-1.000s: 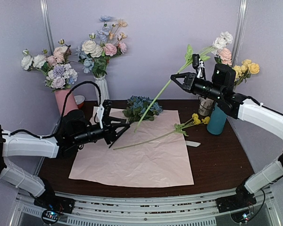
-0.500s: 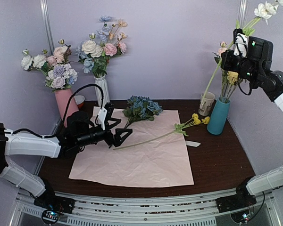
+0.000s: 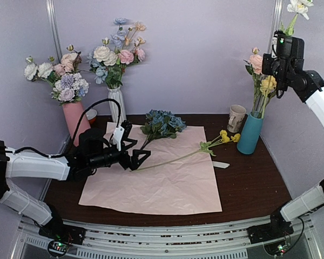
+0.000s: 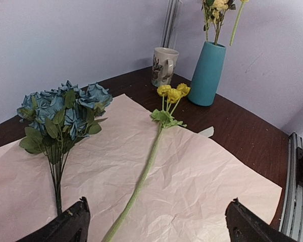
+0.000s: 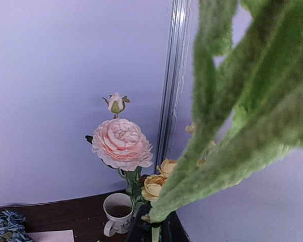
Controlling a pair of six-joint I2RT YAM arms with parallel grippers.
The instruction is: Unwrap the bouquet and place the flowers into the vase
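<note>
The green stem's lower end hangs free beside the vase's opening. Next my right gripper needs to move over the teal vase's opening (image 3: 256, 114) and lower the stem in.
The bouquet is unwrapped: its pink paper (image 3: 162, 183) lies flat on the table. On the paper rest the blue cluster (image 3: 162, 123) (image 4: 60, 108) and a long yellow-headed stem (image 3: 175, 157) (image 4: 141, 176). My left gripper (image 3: 137, 157) (image 4: 159, 229) is open low over the paper, its fingers on either side of that stem's cut end. High at the right, my right gripper (image 3: 285, 39) (image 5: 159, 229) is shut on the green stem of a white flower (image 3: 297, 6), above the teal vase (image 3: 250, 136) (image 4: 208, 73). The vase holds a pink bloom (image 5: 122, 143) and yellow blooms (image 5: 159, 184).
A cream mug (image 3: 237, 117) (image 4: 164, 65) stands just left of the teal vase. A pink vase (image 3: 74, 116) and a white ribbed vase (image 3: 117, 105), each with its own bunch, stand at the back left. A small white strip (image 3: 221, 164) lies off the paper's right edge.
My right arm has swung the white flower from slanting over the table to high above the teal vase. My left gripper has opened wide and edged right, toward the yellow stem's end.
</note>
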